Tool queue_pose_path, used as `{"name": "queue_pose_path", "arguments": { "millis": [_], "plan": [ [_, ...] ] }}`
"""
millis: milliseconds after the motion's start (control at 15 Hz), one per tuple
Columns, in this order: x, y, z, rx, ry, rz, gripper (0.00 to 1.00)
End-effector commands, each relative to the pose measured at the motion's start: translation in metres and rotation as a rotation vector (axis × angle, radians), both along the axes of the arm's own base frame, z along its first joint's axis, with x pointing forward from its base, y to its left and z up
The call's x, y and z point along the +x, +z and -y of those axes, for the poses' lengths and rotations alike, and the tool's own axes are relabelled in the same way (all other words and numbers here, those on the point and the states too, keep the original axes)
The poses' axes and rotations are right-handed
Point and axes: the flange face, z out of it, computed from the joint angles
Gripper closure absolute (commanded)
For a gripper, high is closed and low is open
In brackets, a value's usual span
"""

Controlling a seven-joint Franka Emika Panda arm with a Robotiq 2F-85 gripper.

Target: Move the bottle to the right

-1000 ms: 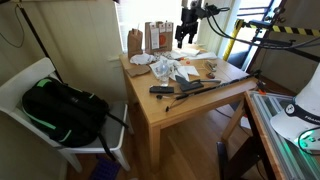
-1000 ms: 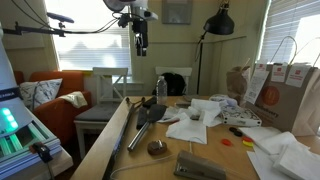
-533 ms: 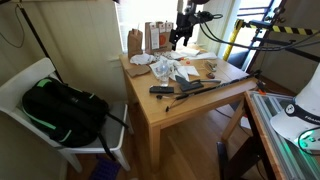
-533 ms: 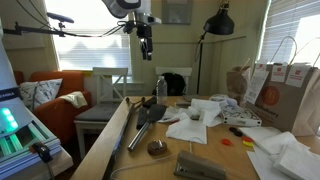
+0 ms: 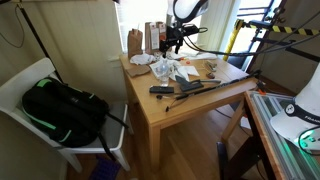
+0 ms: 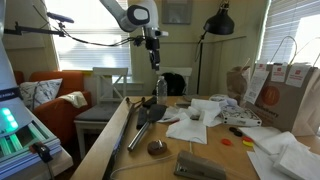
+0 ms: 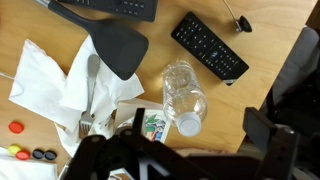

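Note:
The white cap is below and just beyond my fingers, so my gripper shifts over and lowers to its capped top (image 6: pixel 162 79) (image 7: pixel 188 124) next.
A clear plastic bottle (image 7: pixel 184 92) with a white cap stands on the wooden table (image 7: pixel 255 88), seen from above in the wrist view. It also shows in an exterior view (image 6: pixel 161 89) near the table's far end. My gripper (image 7: pixel 185 152) is open and empty, hanging in the air above the bottle. Its dark fingers (image 7: pixel 272 140) frame the bottom of the wrist view, with the bottle's cap between and just beyond them. In both exterior views the gripper (image 5: pixel 172 43) (image 6: pixel 153 60) is well above the tabletop.
A black remote (image 7: pixel 210 46), a black spatula (image 7: pixel 119 46) and crumpled white paper (image 7: pixel 55 78) lie around the bottle. Small loose caps (image 7: pixel 15 127) lie at the left. Paper bags (image 5: pixel 157 36) stand at the table's back edge. A chair with a black backpack (image 5: pixel 62 108) stands beside the table.
The arm has swung across and come lower toward the table, so the gripper now hangs over the bottle. The bottle and other things have not moved.

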Motion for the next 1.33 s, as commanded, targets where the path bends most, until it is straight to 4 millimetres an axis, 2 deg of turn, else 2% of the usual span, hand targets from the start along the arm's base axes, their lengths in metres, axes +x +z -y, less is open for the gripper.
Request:
{"name": "queue_pose_path", "arguments": {
  "millis": [0,200,267,333,400,467,533,600,933,1067,1200,1267],
  "plan": [
    [0.021,-0.012,0.012,0.003,-0.049,0.001,0.0],
    [0.028,-0.023,0.02,0.017,-0.083,0.006,0.0],
    [0.029,-0.026,0.022,0.019,-0.087,0.009,0.05],
    [0.031,-0.028,0.024,0.026,-0.093,0.003,0.07],
    [0.032,-0.031,0.025,0.027,-0.1,0.006,0.11],
    [0.033,-0.033,0.026,0.029,-0.104,0.005,0.23],
    [0.033,-0.036,0.026,0.033,-0.109,0.004,0.28],
    [0.034,-0.037,0.027,0.032,-0.111,0.002,0.27],
    [0.036,-0.041,0.029,0.032,-0.118,-0.001,0.56],
    [0.038,-0.041,0.029,0.027,-0.116,0.005,0.63],
    [0.039,-0.04,0.029,0.027,-0.113,0.009,0.62],
    [0.04,-0.039,0.029,0.027,-0.113,0.01,0.68]
  ]
}}
